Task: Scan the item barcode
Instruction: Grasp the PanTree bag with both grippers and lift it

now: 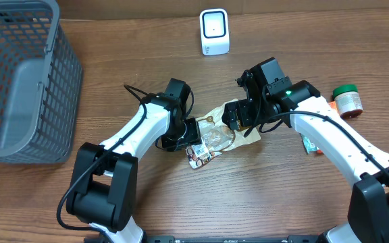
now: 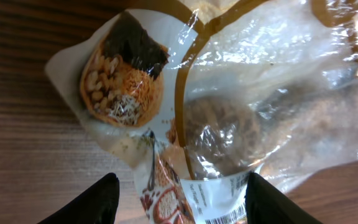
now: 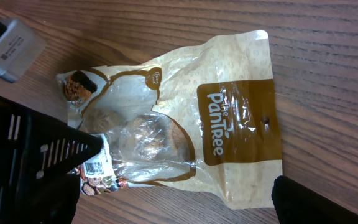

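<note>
The bag's wide tan end (image 1: 250, 136) lies below the robot's right gripper, which will next lower its open fingers onto it and close there, away from the barcode label (image 1: 199, 154).
The item is a tan and clear snack bag (image 1: 218, 135) lying flat on the table between my two arms. Its white barcode label (image 1: 199, 154) is at the end nearest the front. My left gripper (image 1: 189, 138) is low over that end. In the left wrist view its jaws (image 2: 182, 186) are open and straddle the label (image 2: 213, 199), with a gap on the left side. My right gripper (image 1: 236, 116) hovers open over the bag's other end. In the right wrist view the bag (image 3: 229, 124) lies between and beyond its wide-set fingers (image 3: 316, 199). The white scanner (image 1: 214, 32) stands at the back.
A grey plastic basket (image 1: 19, 81) fills the left back corner. A green-lidded jar (image 1: 348, 100) stands at the right. A small orange and teal packet (image 1: 310, 145) lies partly under my right arm. Part of the left arm (image 3: 23, 162) blocks the right wrist view's left side.
</note>
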Tool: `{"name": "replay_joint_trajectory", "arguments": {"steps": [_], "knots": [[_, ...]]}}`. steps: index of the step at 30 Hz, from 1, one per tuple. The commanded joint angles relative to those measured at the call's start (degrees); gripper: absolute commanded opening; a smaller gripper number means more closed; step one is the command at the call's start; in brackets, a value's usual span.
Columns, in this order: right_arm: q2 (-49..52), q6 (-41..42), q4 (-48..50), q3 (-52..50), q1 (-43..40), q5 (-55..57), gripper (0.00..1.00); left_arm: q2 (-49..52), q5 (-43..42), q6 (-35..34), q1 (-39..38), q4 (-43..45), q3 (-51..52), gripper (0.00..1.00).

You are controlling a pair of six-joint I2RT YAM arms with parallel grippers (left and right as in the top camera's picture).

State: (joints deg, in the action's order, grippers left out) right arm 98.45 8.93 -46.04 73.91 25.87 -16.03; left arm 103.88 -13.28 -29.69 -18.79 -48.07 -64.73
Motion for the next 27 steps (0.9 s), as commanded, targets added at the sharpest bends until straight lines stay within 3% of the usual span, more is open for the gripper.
{"name": "replay_joint_trajectory", "arguments": {"steps": [1, 5, 9, 15, 27], "knots": [[1.51, -0.46, 0.31, 1.05, -0.13, 0.48, 1.00, 1.92, 0.57, -0.39, -0.48, 1.75, 0.76, 0.57], [3.78, -0.44, 0.46, 1.05, -0.13, 0.48, 1.00, 2.01, 0.57, -0.85, -0.48, 3.48, 0.79, 0.61], [5.31, -0.42, 0.48, 1.05, -0.13, -0.13, 1.00, 2.14, 0.59, -0.79, -0.50, 2.78, 0.92, 0.55], [5.53, -0.42, 0.61, 1.05, -0.37, -0.83, 1.00, 3.37, 0.79, -0.81, -0.48, 4.42, 3.48, 0.55], [9.07, -0.44, 0.85, 1.05, -3.45, -8.50, 1.00, 4.35, 0.74, -0.76, -0.42, 4.83, 3.69, 0.38]]}}
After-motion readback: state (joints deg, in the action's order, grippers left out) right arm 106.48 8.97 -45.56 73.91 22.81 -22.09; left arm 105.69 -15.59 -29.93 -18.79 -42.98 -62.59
